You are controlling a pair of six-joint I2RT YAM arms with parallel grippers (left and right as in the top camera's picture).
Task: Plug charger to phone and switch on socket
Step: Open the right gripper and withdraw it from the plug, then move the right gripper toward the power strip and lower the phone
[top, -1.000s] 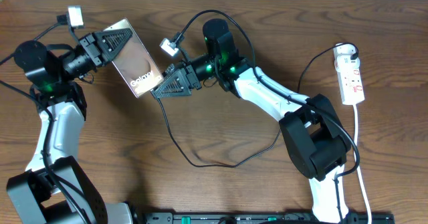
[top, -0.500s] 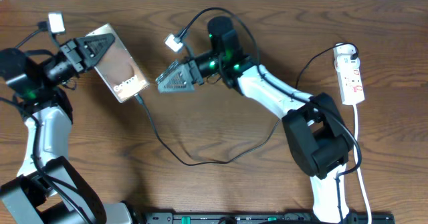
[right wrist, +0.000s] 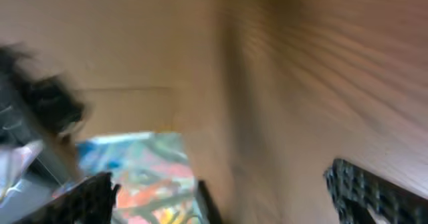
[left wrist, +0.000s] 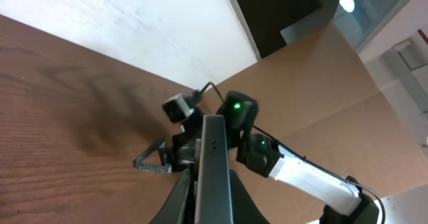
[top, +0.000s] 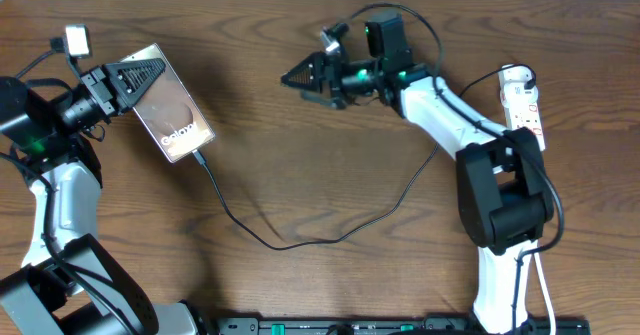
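I will next move my left gripper down and back and let go of the phone on the bare tabletop by the cable [top: 203, 207], because the plug meets the phone [top: 172, 117].
My left gripper [top: 137, 75] is shut on the upper end of the phone [top: 172, 117] and holds it tilted above the table at the far left. The phone shows edge-on in the left wrist view [left wrist: 214, 158]. The charger [top: 290, 243], a thin black cable, meets the phone's lower end with its plug tip [top: 201, 158] and loops across the table toward the right. My right gripper [top: 300, 77] is open and empty, above the table's upper middle, well apart from the phone. The white socket [top: 526, 113] lies at the far right edge.
The socket's white cord [top: 540, 255] runs down the right side past the right arm's base [top: 500, 215]. A black rail [top: 400, 325] lies along the front edge. The right wrist view is blurred and shows wood, a colourful patch and dark gripper parts.
My right gripper let go at the phone's lower end and swung up and right. My left gripper carried the phone left, with the cable trailing from it.
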